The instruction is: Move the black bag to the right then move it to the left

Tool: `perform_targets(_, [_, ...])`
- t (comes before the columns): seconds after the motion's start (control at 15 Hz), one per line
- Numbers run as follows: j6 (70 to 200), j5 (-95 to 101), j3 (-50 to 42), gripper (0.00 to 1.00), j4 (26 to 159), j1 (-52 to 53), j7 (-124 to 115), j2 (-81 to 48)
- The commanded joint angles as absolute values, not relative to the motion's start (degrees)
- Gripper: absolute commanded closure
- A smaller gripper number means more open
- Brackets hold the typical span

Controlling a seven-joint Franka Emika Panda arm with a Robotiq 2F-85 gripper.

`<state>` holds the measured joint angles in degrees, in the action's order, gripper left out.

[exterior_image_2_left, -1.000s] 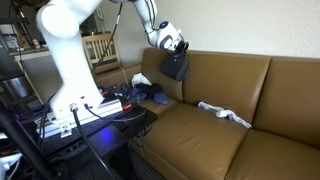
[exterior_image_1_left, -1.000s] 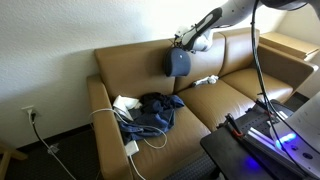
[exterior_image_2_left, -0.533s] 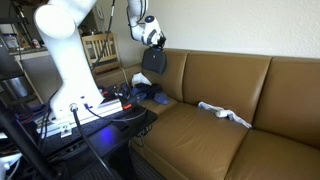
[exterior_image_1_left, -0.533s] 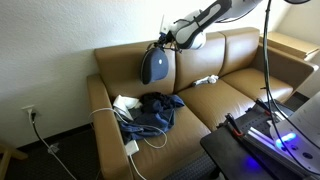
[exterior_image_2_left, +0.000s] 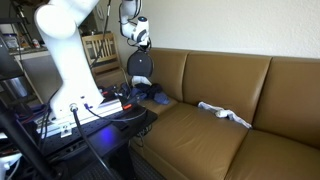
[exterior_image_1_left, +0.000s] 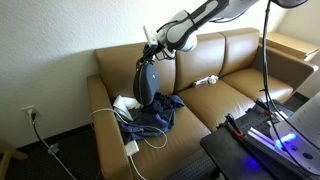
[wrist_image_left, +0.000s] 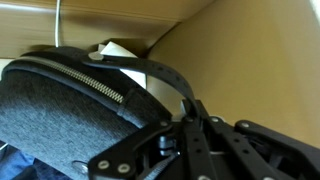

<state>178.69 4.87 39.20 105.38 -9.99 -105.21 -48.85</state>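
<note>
I should next lower my gripper toward the armrest and release the strap over the blue cloth pile below it, as the bag still hangs above that pile.
The black bag (exterior_image_1_left: 147, 82) hangs by its strap from my gripper (exterior_image_1_left: 155, 47) over the tan couch, above the pile of blue cloth. In the other exterior view the bag (exterior_image_2_left: 141, 65) hangs below my gripper (exterior_image_2_left: 137, 36) at the couch's end by the armrest. In the wrist view the grey-black bag (wrist_image_left: 60, 105) fills the lower left, its black strap (wrist_image_left: 160, 75) runs into my shut jaws (wrist_image_left: 190, 115).
A blue cloth pile (exterior_image_1_left: 152, 110) with white items and a white cable (exterior_image_1_left: 130, 130) lies on the couch seat (exterior_image_1_left: 235, 100). A white cloth (exterior_image_2_left: 225, 113) lies on the middle cushion. A black table with lit electronics (exterior_image_1_left: 265, 135) stands in front of the couch.
My gripper has carried the hanging bag sideways along the couch back, from near the middle towards the armrest end, and it now hangs over the cloth pile.
</note>
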Motion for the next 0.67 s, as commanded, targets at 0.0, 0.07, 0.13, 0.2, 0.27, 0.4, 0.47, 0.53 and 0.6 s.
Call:
perform_targets(0.0, [174.80,-3.10,38.21,0.99,105.08,-7.19,-92.93,-47.58])
perform_targets(0.07, [174.39,-5.13,37.44,0.99,105.06,-6.11,-90.09,-47.39])
perform_targets(0.13, [174.73,-7.00,36.51,0.99,105.13,-4.86,-87.48,-47.10])
perform_targets(0.2, [174.55,-8.90,36.73,0.99,105.04,-4.59,-85.00,-47.37])
perform_targets(0.27, [175.05,-10.48,36.54,0.99,105.37,-4.05,-82.62,-46.99])
perform_targets(0.4, [175.87,-13.49,36.32,0.99,105.70,-3.19,-78.46,-46.49])
perform_targets(0.47, [176.81,-14.84,36.19,0.99,105.94,-2.79,-76.58,-46.08])
perform_targets(0.53, [177.13,-16.31,36.91,0.99,105.81,-3.15,-74.73,-46.13])
perform_targets(0.6, [177.63,-17.65,37.28,0.99,105.86,-3.35,-73.17,-45.86])
